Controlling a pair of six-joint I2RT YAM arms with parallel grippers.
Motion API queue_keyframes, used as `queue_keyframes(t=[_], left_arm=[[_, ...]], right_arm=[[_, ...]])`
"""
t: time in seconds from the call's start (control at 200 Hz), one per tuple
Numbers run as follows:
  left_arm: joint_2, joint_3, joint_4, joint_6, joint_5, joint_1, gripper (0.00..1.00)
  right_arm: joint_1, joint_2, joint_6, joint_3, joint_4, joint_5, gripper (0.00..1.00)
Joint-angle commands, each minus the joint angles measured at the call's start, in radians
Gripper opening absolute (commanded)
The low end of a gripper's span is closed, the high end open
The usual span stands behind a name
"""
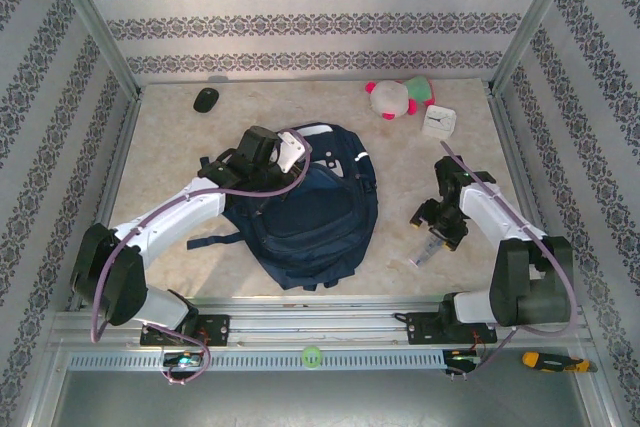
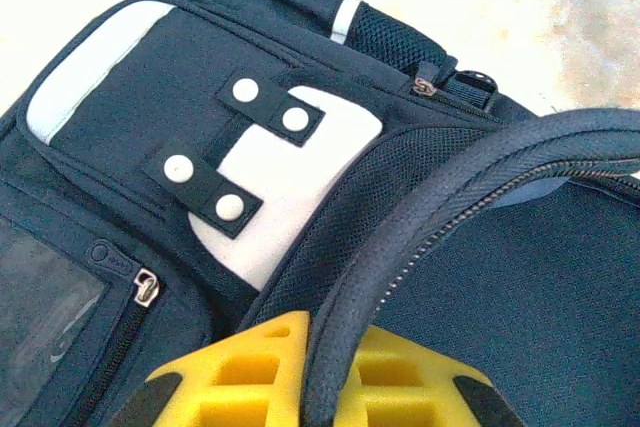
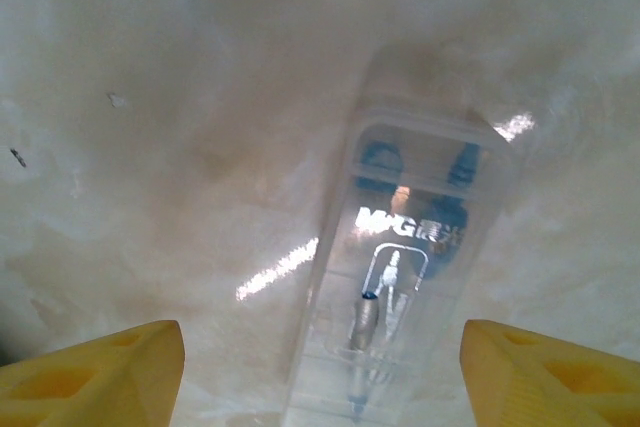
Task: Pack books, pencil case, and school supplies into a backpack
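Next, the right gripper moves down over the clear packet (image 1: 425,251) and closes across its long sides. The packet lies flat below, untouched between the widely spread fingers.
The navy backpack (image 1: 318,215) lies flat in the middle of the table, its main opening slack. My left gripper (image 1: 264,152) is at the bag's top left. In the left wrist view its yellow fingers (image 2: 262,367) are shut on the backpack's (image 2: 150,97) zippered opening rim (image 2: 480,172). My right gripper (image 1: 438,229) stands open to the right of the bag, over a slim clear packet (image 1: 425,251) of school supplies. In the right wrist view the packet (image 3: 410,267) lies on the table between the spread fingertips (image 3: 100,372), untouched. The books and pencil case are out of view.
A pink-and-white plush toy (image 1: 398,97) and a white square clock (image 1: 438,122) sit at the back right. At the back left lies a black mouse (image 1: 206,100). A yellow-handled screwdriver (image 1: 548,360) rests on the front rail. Patterned walls enclose the table.
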State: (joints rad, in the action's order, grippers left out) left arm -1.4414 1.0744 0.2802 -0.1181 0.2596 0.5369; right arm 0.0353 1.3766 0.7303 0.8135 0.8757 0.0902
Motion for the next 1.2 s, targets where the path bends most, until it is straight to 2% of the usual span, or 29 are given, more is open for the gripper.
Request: queue_keyframes(t=[0.0, 0.26, 0.55, 0.66, 0.754, 0.989, 1.194], left_arm=[[0.031, -0.009, -0.052, 0.014, -0.062, -0.001, 0.01], [0.032, -0.012, -0.060, 0.028, -0.048, -0.001, 0.01], [0.045, -0.015, -0.056, 0.017, -0.035, 0.000, 0.01], [0.052, -0.022, -0.068, 0.029, -0.016, -0.001, 0.01], [0.058, -0.030, -0.074, 0.035, -0.011, -0.001, 0.01], [0.055, -0.032, -0.090, 0.034, -0.014, 0.000, 0.01], [0.029, -0.008, -0.069, 0.060, -0.009, -0.001, 0.01]], right_arm=[[0.005, 0.009, 0.040, -0.026, -0.019, -0.016, 0.74], [0.003, -0.034, 0.066, -0.112, -0.060, -0.028, 0.77], [0.006, 0.017, 0.067, -0.175, -0.150, 0.021, 0.75], [0.005, 0.022, 0.058, -0.192, -0.159, 0.014, 0.68], [0.006, 0.021, 0.049, -0.195, -0.162, 0.004, 0.66], [0.009, -0.003, 0.010, -0.198, -0.189, 0.010, 0.41], [0.065, -0.157, -0.060, -0.188, -0.230, 0.047, 0.35]])
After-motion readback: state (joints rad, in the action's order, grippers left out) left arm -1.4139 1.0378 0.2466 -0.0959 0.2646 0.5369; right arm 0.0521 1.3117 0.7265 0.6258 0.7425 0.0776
